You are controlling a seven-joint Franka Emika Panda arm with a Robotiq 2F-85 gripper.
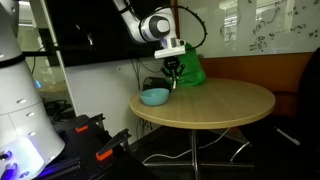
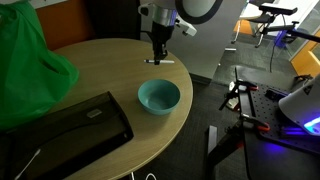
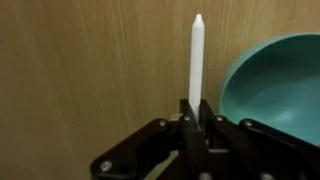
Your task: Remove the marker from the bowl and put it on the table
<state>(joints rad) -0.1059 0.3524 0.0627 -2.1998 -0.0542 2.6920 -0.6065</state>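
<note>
My gripper needs to lower next, away from the teal bowl [image 2: 158, 96], and release the white marker on the clear bare wood below it.
My gripper [image 3: 196, 112] is shut on a white marker [image 3: 196, 55], which sticks out past the fingertips over the wooden table [image 3: 90, 60]. In an exterior view the gripper [image 2: 158, 52] holds the marker [image 2: 160, 61] level, well above the tabletop, behind the teal bowl [image 2: 158, 96]. The bowl is empty and lies just to the right in the wrist view [image 3: 275, 85]. In an exterior view the gripper [image 1: 172, 72] hangs just behind and right of the bowl [image 1: 154, 96] on the round table [image 1: 230, 100].
A green bag [image 2: 30, 55] stands on the table, also seen behind the gripper [image 1: 192, 68]. A flat black case [image 2: 60, 130] lies near the table's front edge. A robot base stands on a black stand beside the table, and cables lie on the floor.
</note>
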